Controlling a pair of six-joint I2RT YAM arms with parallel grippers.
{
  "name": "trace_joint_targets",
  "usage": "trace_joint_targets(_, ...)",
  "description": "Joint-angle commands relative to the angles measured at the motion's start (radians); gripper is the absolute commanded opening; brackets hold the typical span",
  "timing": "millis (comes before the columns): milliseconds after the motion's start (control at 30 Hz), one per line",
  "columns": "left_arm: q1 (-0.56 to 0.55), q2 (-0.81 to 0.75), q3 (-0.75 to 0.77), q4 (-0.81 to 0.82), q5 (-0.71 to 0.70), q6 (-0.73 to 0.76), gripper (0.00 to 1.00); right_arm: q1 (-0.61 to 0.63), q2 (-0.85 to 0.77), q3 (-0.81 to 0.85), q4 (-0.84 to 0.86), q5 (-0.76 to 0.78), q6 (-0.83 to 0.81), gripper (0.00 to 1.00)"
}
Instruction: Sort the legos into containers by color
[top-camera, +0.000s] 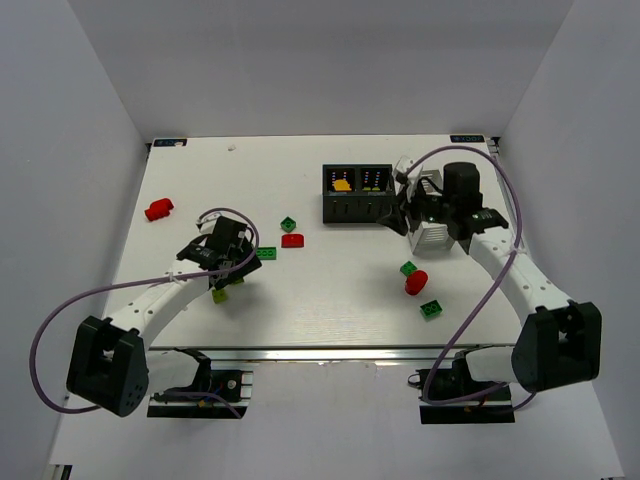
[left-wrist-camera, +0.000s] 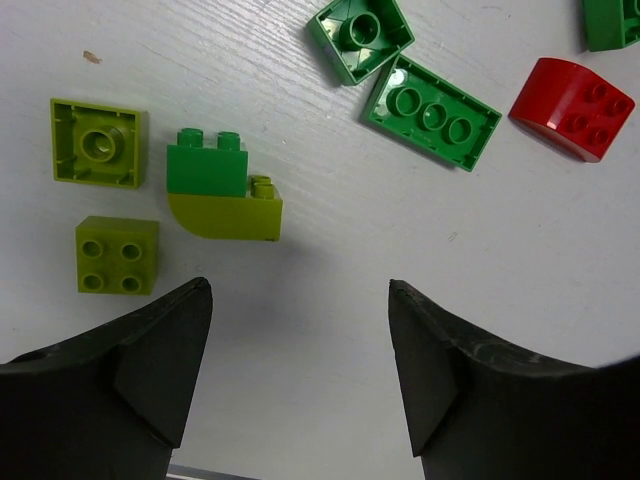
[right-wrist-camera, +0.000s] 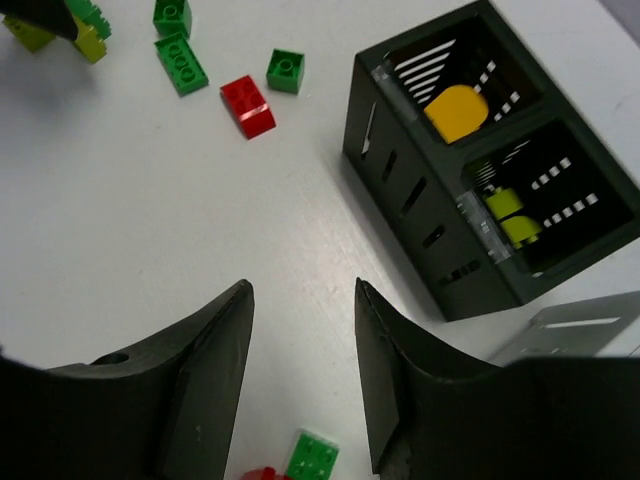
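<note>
My left gripper will next go down and to the left in its wrist view to the green-on-lime stack (top-camera: 237, 281) (left-wrist-camera: 222, 187), because its open fingers are wider apart than the stack.
My left gripper (top-camera: 232, 275) (left-wrist-camera: 300, 290) hangs open over bare table, nothing between its fingers. Just ahead of it lie two lime bricks (left-wrist-camera: 98, 142) (left-wrist-camera: 117, 254), a green-on-lime stack (left-wrist-camera: 222, 187), green bricks (left-wrist-camera: 360, 35) (left-wrist-camera: 433, 110) and a rounded red brick (left-wrist-camera: 572, 95). My right gripper (top-camera: 398, 218) (right-wrist-camera: 303, 290) is open and empty beside the black box (top-camera: 357, 195) (right-wrist-camera: 420, 190). One compartment holds a yellow piece (right-wrist-camera: 455, 112), the other lime pieces (right-wrist-camera: 510, 215). The white basket (top-camera: 432, 238) (right-wrist-camera: 580, 325) is mostly hidden under the right arm.
A red brick (top-camera: 158, 209) lies alone at the far left. Near the right arm sit a green brick (top-camera: 408, 268), a red piece (top-camera: 416, 283) and another green brick (top-camera: 431, 309). A green brick (top-camera: 289, 224) and a red one (top-camera: 292, 240) lie mid-table.
</note>
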Motion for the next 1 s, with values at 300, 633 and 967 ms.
trace_joint_targets(300,0.028,0.109,0.039,0.020,-0.040,0.058,0.80,-0.005,-0.094,-0.110,-0.013,0.008,0.012,0.53)
trace_joint_targets(633,0.034,0.160,0.033,0.053,-0.104,0.100,0.80,-0.006,-0.074,-0.100,0.007,-0.006,0.026,0.54)
trace_joint_targets(967,0.040,0.250,0.044,0.108,-0.124,0.160,0.79,-0.008,-0.058,-0.079,0.008,-0.011,0.033,0.55)
